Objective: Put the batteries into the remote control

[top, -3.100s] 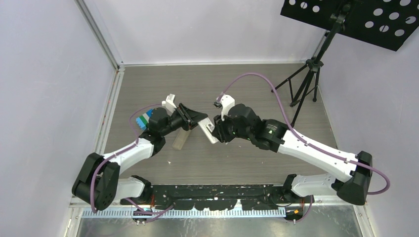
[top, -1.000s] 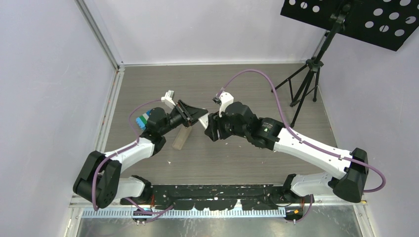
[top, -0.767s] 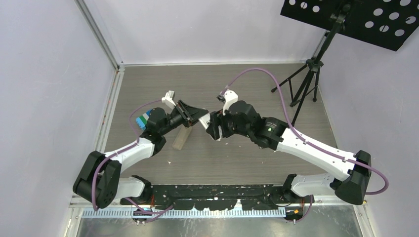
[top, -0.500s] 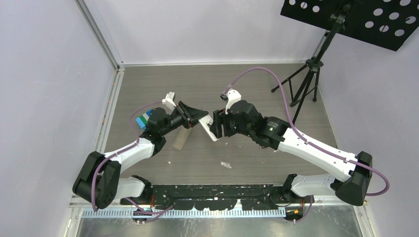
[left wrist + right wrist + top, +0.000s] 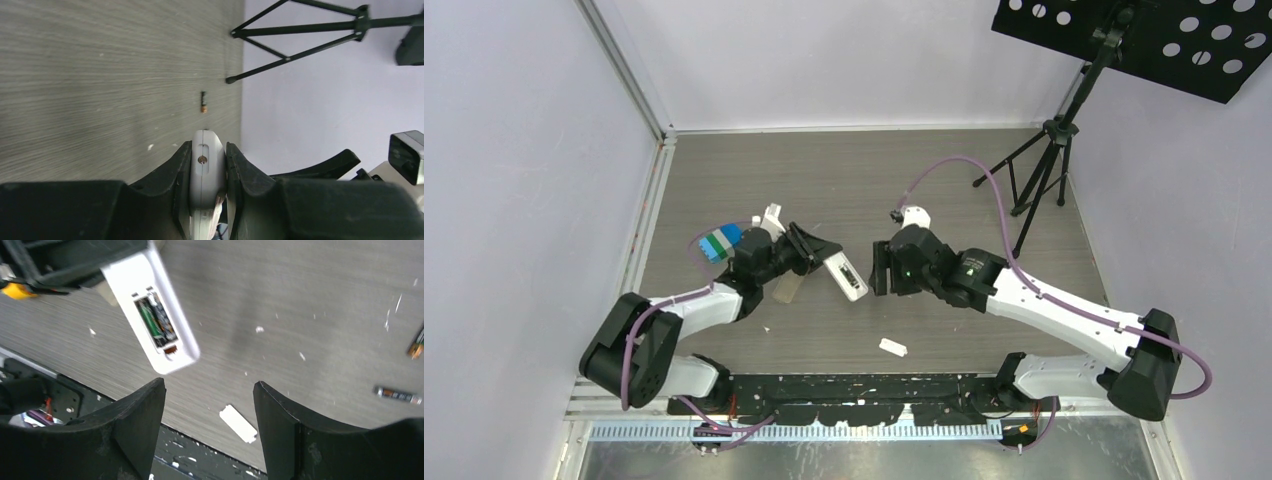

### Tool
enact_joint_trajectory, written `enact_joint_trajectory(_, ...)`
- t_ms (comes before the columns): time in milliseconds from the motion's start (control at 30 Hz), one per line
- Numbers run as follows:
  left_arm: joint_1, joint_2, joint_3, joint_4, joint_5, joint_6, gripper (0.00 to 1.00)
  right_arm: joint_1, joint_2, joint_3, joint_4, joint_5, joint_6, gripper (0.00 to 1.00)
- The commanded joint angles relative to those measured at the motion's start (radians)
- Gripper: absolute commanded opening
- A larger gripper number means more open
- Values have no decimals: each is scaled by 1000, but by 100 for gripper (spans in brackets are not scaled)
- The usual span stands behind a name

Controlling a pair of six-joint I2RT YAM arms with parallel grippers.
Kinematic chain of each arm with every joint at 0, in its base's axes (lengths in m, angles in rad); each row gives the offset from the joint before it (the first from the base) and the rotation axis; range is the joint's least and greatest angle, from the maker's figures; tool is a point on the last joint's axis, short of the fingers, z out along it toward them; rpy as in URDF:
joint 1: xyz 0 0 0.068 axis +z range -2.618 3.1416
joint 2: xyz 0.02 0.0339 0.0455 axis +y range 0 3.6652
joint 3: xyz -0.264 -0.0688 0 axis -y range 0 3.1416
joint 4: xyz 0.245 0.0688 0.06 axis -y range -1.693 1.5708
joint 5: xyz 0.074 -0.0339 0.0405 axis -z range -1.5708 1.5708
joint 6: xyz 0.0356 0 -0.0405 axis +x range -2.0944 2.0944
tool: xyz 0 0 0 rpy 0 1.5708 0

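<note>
I will next lower the remote control (image 5: 846,276) with my left gripper, back toward the white cover plate and onto the table, because batteries (image 5: 155,322) fill the remote control's battery hollow.
My left gripper (image 5: 827,260) is shut on the white remote control (image 5: 846,276), pinching its broad front and back faces above the table. The right wrist view shows the remote's back (image 5: 150,310) with its battery recess uncovered. Dark batteries (image 5: 155,322), one with a green mark, lie in the recess. My right gripper (image 5: 877,270) stands open just right of the remote, and nothing sits between its fingers (image 5: 209,386). Loose batteries lie on the table: one (image 5: 398,395), another (image 5: 416,346), and one (image 5: 203,101) in the left wrist view.
A small white cover plate (image 5: 892,347) lies on the table near the front edge, also below my right fingers (image 5: 238,423). A translucent tan bar (image 5: 788,288) lies under the left wrist. A black tripod (image 5: 1042,165) stands at the back right. White flecks dot the wood.
My right gripper has opened and drawn back to the right of the remote. The white cover plate has dropped onto the table near the front. The left gripper has lowered with the remote.
</note>
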Motion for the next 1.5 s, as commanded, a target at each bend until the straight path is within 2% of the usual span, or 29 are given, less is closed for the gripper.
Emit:
enact_joint_trajectory(0, -57, 26, -31, 34, -107, 82, 0, 1, -42, -113, -57, -25, 155, 70)
enact_joint_trajectory(67, -112, 43, -44, 42, -193, 92, 0, 3, -57, -201, -24, -67, 175, 71)
enact_joint_trajectory(267, -293, 120, -93, 147, -524, 99, 0, 4, -98, -349, 15, -53, 230, 69)
enact_joint_trajectory(500, -457, 262, -123, 320, -842, 70, 2, 4, -95, -410, -23, -121, 318, 49)
enact_joint_trajectory(567, -501, 305, -128, 357, -911, 45, 5, 4, -86, -423, -36, -143, 344, 45)
enact_joint_trajectory(733, -577, 365, -172, 397, -1047, -31, 23, 5, -66, -439, -41, -167, 372, 43)
enact_joint_trajectory(867, -631, 344, -207, 367, -1126, -63, 44, 5, -31, -435, -25, -185, 369, 44)
enact_joint_trajectory(933, -644, 313, -210, 297, -1147, -93, 57, 5, -9, -432, -11, -193, 364, 46)
enact_joint_trajectory(1000, -651, 274, -205, 214, -1154, -110, 66, 5, 11, -424, -3, -192, 362, 49)
enact_joint_trajectory(1167, -660, 135, -169, -108, -1177, -189, 82, 5, 44, -409, 28, -189, 363, 54)
enact_joint_trajectory(1300, -661, 16, -110, -493, -1164, -307, 89, 5, 80, -400, 49, -195, 365, 55)
enact_joint_trajectory(1333, -663, -44, -76, -743, -1143, -385, 92, 6, 101, -392, 52, -197, 366, 54)
enact_joint_trajectory(1467, -663, -96, -76, -855, -1102, -420, 93, 7, 124, -379, 52, -202, 375, 48)
